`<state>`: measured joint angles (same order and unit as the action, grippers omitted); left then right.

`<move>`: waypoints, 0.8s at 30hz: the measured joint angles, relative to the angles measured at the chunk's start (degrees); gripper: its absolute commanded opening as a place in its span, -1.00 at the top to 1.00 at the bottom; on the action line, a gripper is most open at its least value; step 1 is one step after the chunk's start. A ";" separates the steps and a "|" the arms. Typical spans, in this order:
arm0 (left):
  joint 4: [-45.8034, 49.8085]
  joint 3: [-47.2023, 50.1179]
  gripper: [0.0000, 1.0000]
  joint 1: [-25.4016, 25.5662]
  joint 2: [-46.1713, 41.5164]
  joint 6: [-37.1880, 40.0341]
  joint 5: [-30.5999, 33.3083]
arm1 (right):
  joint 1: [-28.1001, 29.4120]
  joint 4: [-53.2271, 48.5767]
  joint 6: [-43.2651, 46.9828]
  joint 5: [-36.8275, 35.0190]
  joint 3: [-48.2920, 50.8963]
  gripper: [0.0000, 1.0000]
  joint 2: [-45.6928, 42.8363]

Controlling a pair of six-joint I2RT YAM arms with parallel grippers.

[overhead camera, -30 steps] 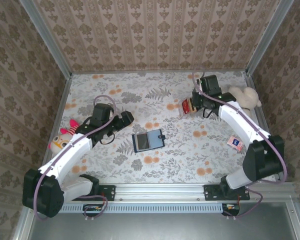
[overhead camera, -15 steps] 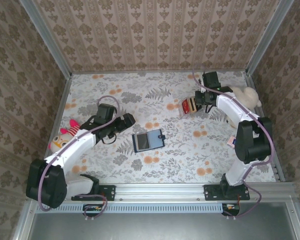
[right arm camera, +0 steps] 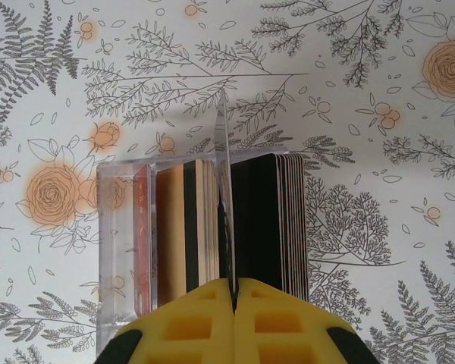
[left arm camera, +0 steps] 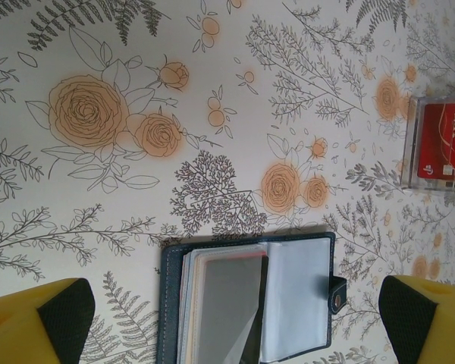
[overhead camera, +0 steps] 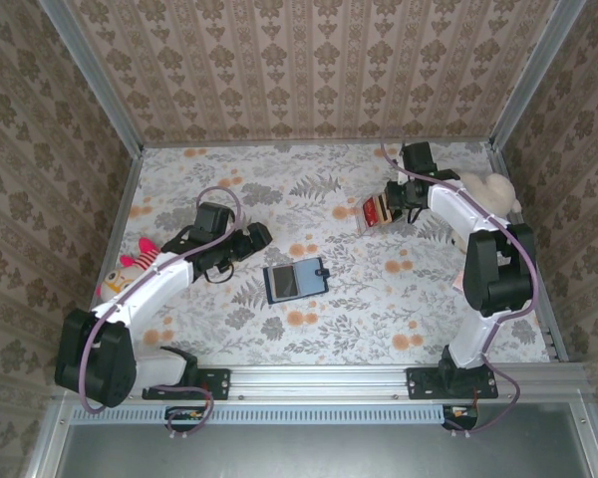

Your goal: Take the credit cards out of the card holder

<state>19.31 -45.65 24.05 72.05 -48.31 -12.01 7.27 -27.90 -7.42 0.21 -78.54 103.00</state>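
Observation:
I will lower the credit card [right arm camera: 222,152] with my right gripper next and let go, as it lines up with the tan and black cards and their gap is below my gripper.
The card holder [overhead camera: 296,279] lies open in the middle of the table, dark navy, its clear sleeves fanned up [left arm camera: 246,303]. My left gripper [overhead camera: 251,239] hovers just to its left with the jaws wide open; in the left wrist view the holder sits between the yellow fingertips [left arm camera: 61,315], untouched. My right gripper [overhead camera: 392,197] is at the back right, shut on a thin credit card [right arm camera: 222,152] seen edge-on. That card stands among upright stacks of cards in a clear box [right arm camera: 117,227], with a red card [left arm camera: 447,144] at one end.
A clear box of cards [overhead camera: 373,212] stands right of centre at the back. A pink-and-yellow plush [overhead camera: 128,272] lies by the left wall and a cream plush [overhead camera: 490,192] by the right wall. Metal rails border the floral table.
The right arm's elbow has folded in away from the right wall while its gripper stayed at the clear box. The left gripper has crept slightly right, toward the card holder.

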 measured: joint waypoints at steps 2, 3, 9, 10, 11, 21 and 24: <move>-0.02 0.00 -1.00 -0.15 0.00 0.00 -0.15 | 0.00 -0.46 -0.02 -0.26 -0.02 0.98 0.00; -0.02 0.00 -1.00 -0.17 0.00 0.02 -0.17 | 0.00 -0.63 -0.02 -0.42 0.00 0.98 -0.02; -0.02 0.00 -1.00 -0.15 0.02 0.02 -0.46 | 0.00 -0.68 -0.24 -0.87 1.44 0.97 -1.09; -0.02 0.00 -1.00 -0.15 0.04 0.02 -0.61 | 0.00 -0.94 -0.26 -0.87 1.75 0.97 -1.46; -0.04 0.00 -1.00 -0.17 0.13 0.02 -0.68 | 0.00 -1.22 -0.31 -0.92 1.95 0.97 -1.73; -0.07 0.00 -1.00 -0.17 0.74 0.04 -1.31 | 0.00 -1.99 -0.90 -0.87 3.30 0.96 -2.89; -0.07 0.00 -1.00 -0.15 0.74 0.04 -1.53 | 0.00 -2.01 -0.90 -0.87 3.28 0.96 -2.80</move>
<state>19.25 -45.65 23.90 72.79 -48.27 -13.54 7.27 -29.91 -8.32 -0.67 -75.26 100.20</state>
